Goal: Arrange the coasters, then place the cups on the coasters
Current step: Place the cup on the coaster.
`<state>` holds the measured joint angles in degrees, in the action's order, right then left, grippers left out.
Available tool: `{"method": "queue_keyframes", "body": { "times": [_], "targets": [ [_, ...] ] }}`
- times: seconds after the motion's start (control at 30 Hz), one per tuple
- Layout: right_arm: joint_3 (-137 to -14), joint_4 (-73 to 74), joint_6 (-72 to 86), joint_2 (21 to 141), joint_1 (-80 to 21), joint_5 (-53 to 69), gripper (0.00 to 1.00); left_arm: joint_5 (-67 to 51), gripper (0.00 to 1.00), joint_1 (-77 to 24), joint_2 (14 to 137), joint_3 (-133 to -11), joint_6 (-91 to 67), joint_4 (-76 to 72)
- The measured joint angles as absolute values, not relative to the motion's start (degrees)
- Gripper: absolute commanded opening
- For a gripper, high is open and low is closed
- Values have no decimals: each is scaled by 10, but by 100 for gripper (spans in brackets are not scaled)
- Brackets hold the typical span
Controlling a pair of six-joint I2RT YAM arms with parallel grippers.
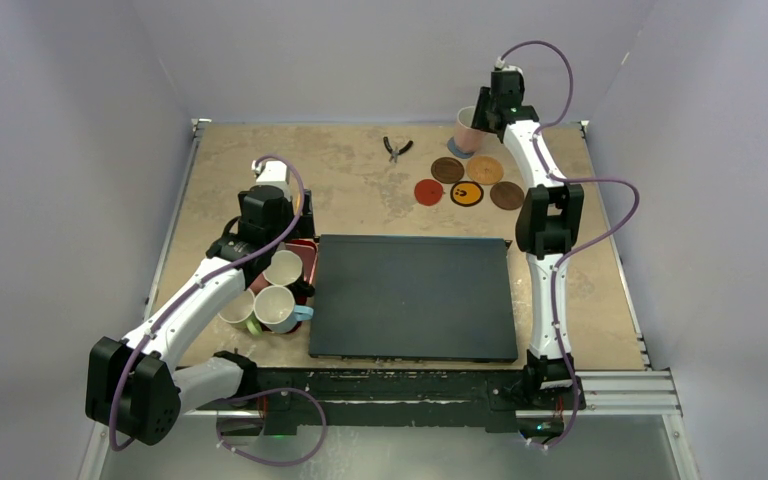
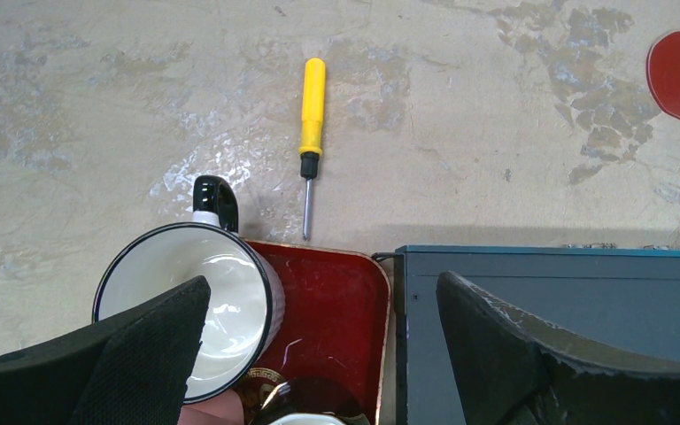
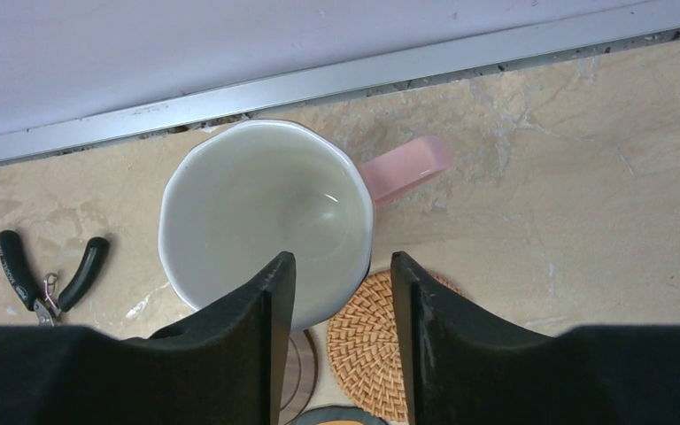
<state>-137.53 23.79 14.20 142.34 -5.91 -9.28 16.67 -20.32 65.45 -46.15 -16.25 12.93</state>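
The left gripper needs to go down with its fingers on both sides of the cup's rim nearest the mat and close, since the bare red tray beside the white cup leaves room for a finger.
A pale pink cup stands near the back wall on a grey-blue coaster. My right gripper is open just above the cup's near rim, one finger over its inside and the other outside. Beside it lie the cork, wood, red, yellow and dark brown coasters. My left gripper hangs open over the red tray. On the tray a white cup with a black handle sits under its left finger. More cups crowd the tray.
A large black case fills the table's middle, its far left corner touching the tray. A yellow screwdriver lies just beyond the tray. Black-handled pliers lie left of the pink cup. A metal rail runs along the back edge.
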Motion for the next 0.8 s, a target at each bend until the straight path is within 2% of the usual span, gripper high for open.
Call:
{"method": "queue_keyframes", "body": {
  "times": [0.57,0.8],
  "targets": [
    [-1368,232,140,1420,-59,-56,82,167,94,-203,652,-461,-162,129],
    [-1349,230,141,1383,-59,-27,90,165,94,-203,644,-460,-163,129]
  ]
}}
